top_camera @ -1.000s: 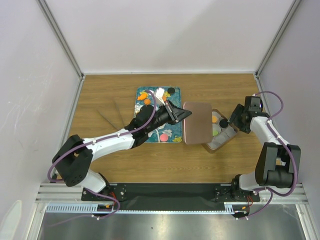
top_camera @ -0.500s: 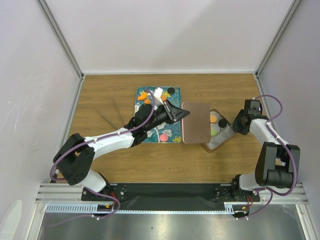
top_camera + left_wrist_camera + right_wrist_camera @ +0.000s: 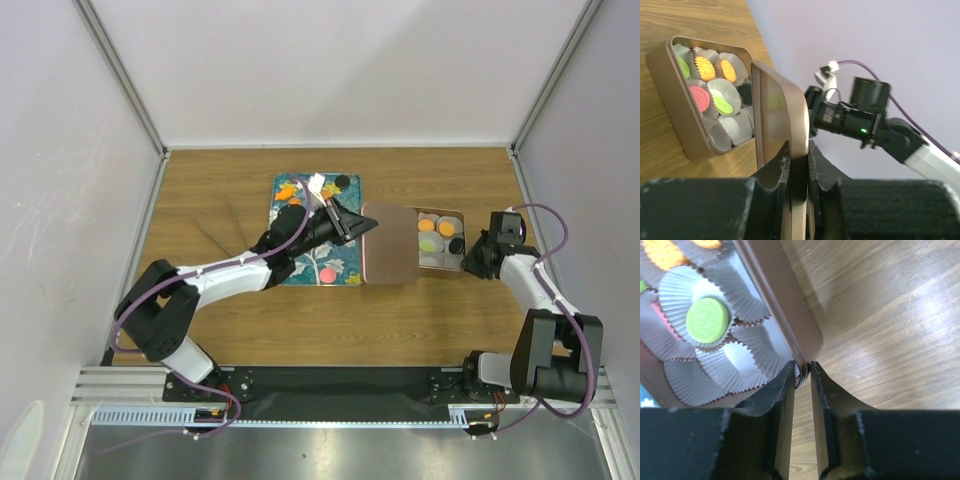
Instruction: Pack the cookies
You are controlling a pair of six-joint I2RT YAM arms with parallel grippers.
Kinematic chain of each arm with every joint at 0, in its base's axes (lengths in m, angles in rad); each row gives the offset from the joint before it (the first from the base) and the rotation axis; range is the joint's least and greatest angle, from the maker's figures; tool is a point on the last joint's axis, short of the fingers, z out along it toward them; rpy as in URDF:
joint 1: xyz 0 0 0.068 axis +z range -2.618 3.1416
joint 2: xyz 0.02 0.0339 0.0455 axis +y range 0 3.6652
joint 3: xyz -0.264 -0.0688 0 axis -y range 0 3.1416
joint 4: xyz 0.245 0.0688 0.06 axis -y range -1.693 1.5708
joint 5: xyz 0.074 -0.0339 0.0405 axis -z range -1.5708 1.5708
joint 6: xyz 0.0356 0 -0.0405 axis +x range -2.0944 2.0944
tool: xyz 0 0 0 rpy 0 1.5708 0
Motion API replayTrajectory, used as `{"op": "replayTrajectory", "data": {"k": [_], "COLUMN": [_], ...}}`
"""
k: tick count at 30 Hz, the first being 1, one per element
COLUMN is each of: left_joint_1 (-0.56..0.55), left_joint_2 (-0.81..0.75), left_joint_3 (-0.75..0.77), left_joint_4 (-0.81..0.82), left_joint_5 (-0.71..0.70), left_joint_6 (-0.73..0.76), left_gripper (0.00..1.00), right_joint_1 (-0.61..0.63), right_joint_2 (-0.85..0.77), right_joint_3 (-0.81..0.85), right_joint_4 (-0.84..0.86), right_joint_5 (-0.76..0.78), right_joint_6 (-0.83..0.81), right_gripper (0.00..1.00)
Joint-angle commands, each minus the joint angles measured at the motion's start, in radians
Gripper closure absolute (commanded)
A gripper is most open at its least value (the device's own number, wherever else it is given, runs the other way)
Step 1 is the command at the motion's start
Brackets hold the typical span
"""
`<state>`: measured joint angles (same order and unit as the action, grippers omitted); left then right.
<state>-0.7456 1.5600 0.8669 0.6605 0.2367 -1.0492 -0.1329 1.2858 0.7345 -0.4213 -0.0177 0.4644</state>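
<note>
The tin is below my left gripper and to its right in the top view. My left gripper needs to carry the tin's lid across and down onto the open tin [image 3: 441, 210] [image 3: 714, 97] and let go of it.
A bronze tin [image 3: 441, 210] lies right of centre, its paper cups holding orange [image 3: 446, 228], green [image 3: 428, 244] and black [image 3: 456, 244] cookies. My right gripper [image 3: 468, 252] is shut on the tin's near right corner; in the right wrist view its jaws [image 3: 802, 369] pinch the rim [image 3: 785, 305] beside a green cookie [image 3: 707, 320]. My left gripper [image 3: 362, 228] is shut on the tin's lid [image 3: 392, 245], held over the tin's left side. In the left wrist view the lid [image 3: 785, 115] stands between the fingers [image 3: 797, 147]. More cookies lie on the teal tray [image 3: 300, 268]: pink [image 3: 327, 274], black [image 3: 342, 181].
A small white mount on my left wrist shows over the tray's far end. White walls and an aluminium frame close in the wooden table [image 3: 220, 330] on three sides. Both arm bases sit at the near edge.
My right gripper has closed on the tin's corner and turned the tin from a slanted pose to square with the table. The left gripper still holds the lid, shifted slightly.
</note>
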Motion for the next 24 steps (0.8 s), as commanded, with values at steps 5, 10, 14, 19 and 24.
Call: {"op": "replayTrajectory", "data": {"k": [5,10,14,19,24], "left_joint_1": [0.067,0.077,0.078,0.08,0.08], "left_joint_2": [0.159,0.256,0.326,0.443,0.561], "left_joint_3": [0.147,0.259,0.346,0.461,0.549], "left_joint_4": [0.175,0.221,0.221,0.245,0.258], "left_joint_5": [0.199,0.289,0.334,0.368,0.375], "left_joint_6": [-0.075,-0.109,-0.153,-0.265,-0.342], "left_gripper": [1.0,1.0,0.99,0.98,0.95], "right_joint_1": [0.006,0.007,-0.011,-0.04,-0.07], "right_joint_2": [-0.086,-0.146,-0.177,-0.112,-0.031], "right_joint_3": [0.043,0.077,0.132,0.212,0.22], "right_joint_4": [-0.045,-0.089,-0.1,-0.061,0.044], "right_joint_5": [-0.088,-0.071,-0.033,-0.002,-0.088], "right_joint_6": [-0.018,-0.01,0.014,0.045,0.091], "right_gripper": [0.64,0.51,0.32,0.15,0.05]}}
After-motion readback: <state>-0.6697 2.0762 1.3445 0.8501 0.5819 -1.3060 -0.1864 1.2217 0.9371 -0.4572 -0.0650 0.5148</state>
